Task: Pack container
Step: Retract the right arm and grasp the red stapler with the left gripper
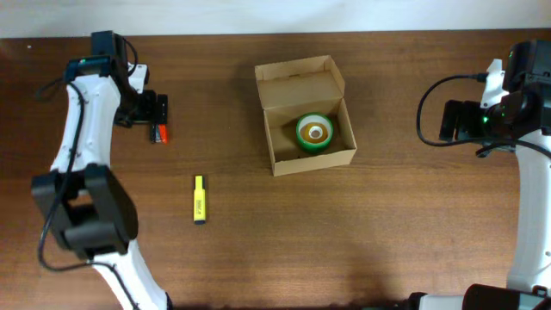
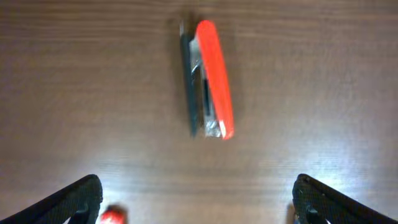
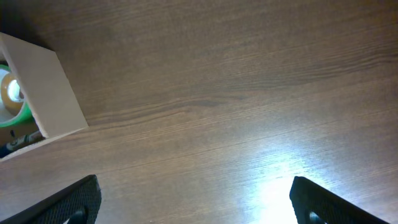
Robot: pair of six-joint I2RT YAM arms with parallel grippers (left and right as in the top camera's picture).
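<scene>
The stapler is narrow enough to fit the gap between my fingers, so my left gripper should next lower onto the middle of the stapler (image 1: 159, 133) (image 2: 209, 81), with one open finger down each long side.
The container (image 1: 278, 140) is an open tan cardboard box at the table's middle, its flap lid folded back on the far side. A green tape roll (image 1: 314, 132) lies inside. In the right wrist view the box wall (image 3: 53, 93) and the roll (image 3: 13, 106) show at the left edge. A red and black stapler (image 1: 159, 133) lies on the wood at the left; in the left wrist view the stapler (image 2: 209, 81) is ahead of the fingers. My left gripper (image 1: 155, 110) (image 2: 196, 205) hangs open over it, holding nothing. My right gripper (image 1: 446, 120) (image 3: 196, 202) is open over bare wood right of the box.
A yellow highlighter (image 1: 199, 199) lies on the table in front of the stapler, left of the box. A small blurred red spot (image 2: 112, 216) shows beside my left finger (image 2: 78, 200). The table's far edge runs along the top of the overhead view.
</scene>
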